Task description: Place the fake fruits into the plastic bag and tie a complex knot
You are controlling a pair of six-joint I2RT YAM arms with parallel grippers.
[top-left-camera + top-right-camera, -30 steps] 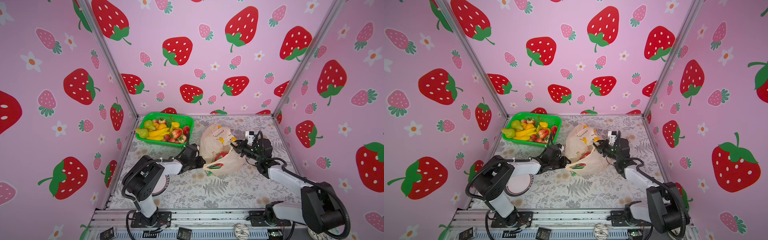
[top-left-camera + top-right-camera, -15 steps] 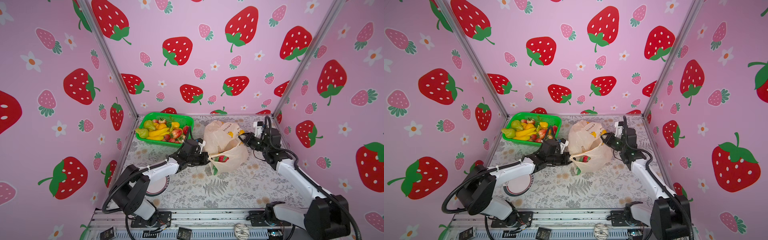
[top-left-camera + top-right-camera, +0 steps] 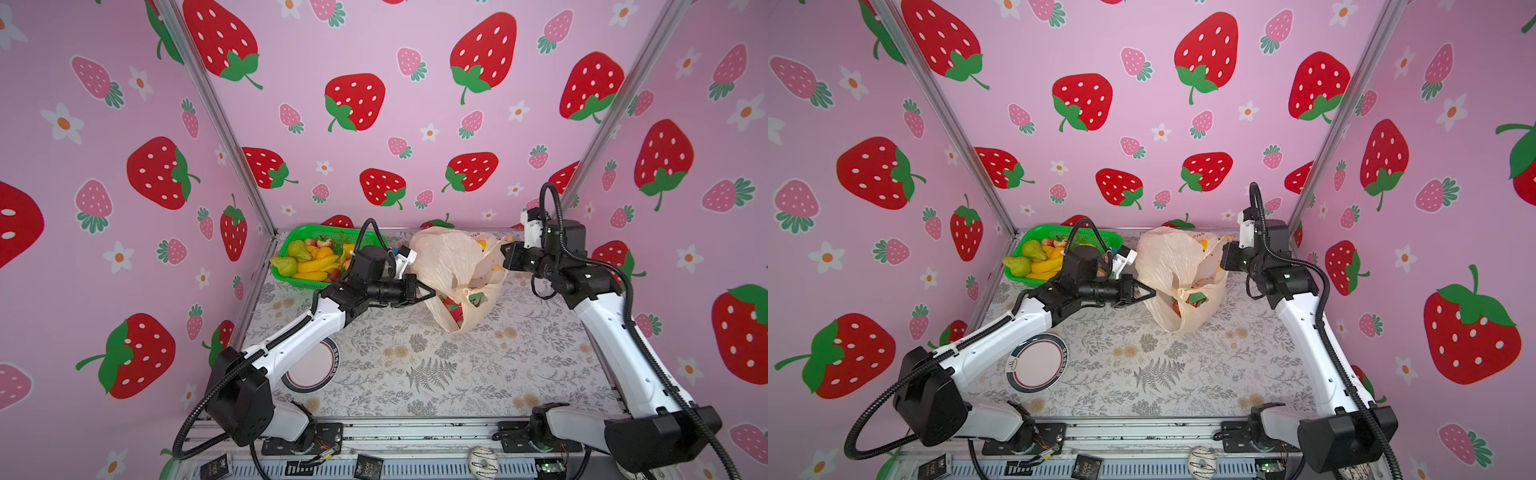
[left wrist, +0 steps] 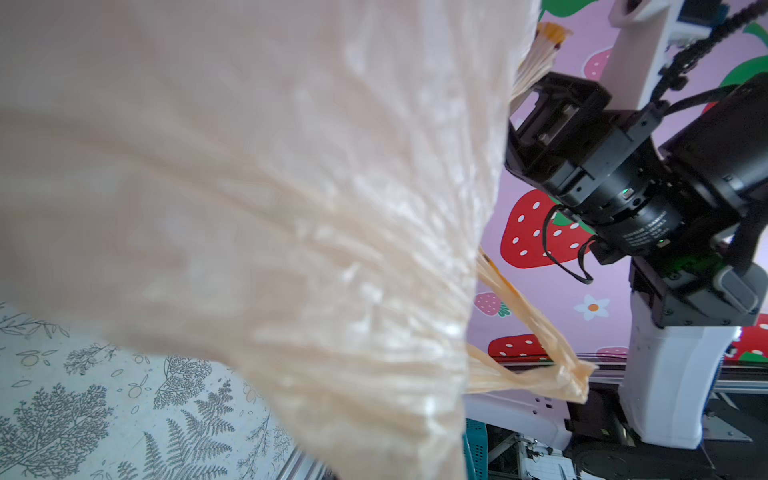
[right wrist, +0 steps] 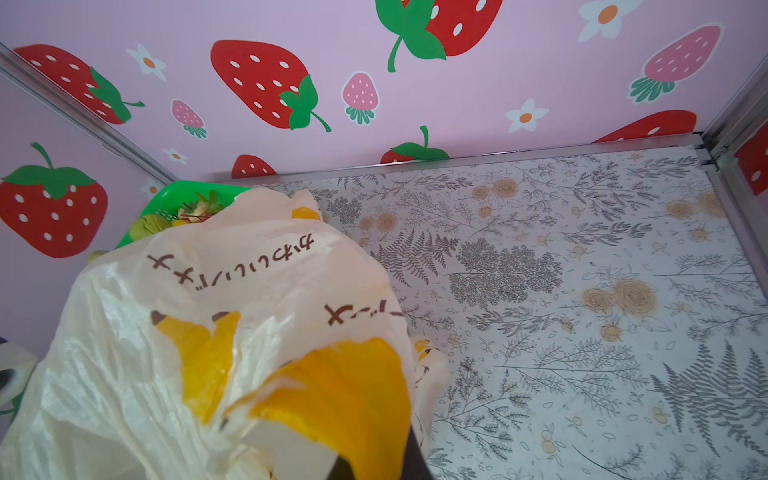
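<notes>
My left gripper will next move slightly down toward the floral table below the bag and gently let go of the bag's edge, because my right gripper still holds the opposite side.
The plastic bag (image 3: 453, 266) (image 3: 1177, 266), peach with printed bananas, hangs stretched between my two grippers above the floral table. My left gripper (image 3: 430, 292) (image 3: 1152, 294) is shut on the bag's left edge. My right gripper (image 3: 504, 258) (image 3: 1224, 259) is shut on its right side, its jaws buried in plastic. A red strawberry (image 3: 453, 307) shows through the bag's lower part. Other fake fruits (image 3: 311, 264) fill the green basket (image 3: 291, 282). In the left wrist view the bag (image 4: 249, 208) fills the frame and a loose handle (image 4: 540, 374) hangs free. No knot is in view.
A round plate (image 3: 311, 368) (image 3: 1038, 365) lies on the table under my left forearm. The basket (image 5: 183, 193) stands in the back left corner against the walls. Pink strawberry-print walls close in three sides. Patterned table (image 5: 582, 291) stretches to the right of the bag.
My left gripper has shut on the bag's left edge. Both arms have risen and drawn back, lifting the bag off the table and stretching it between them.
</notes>
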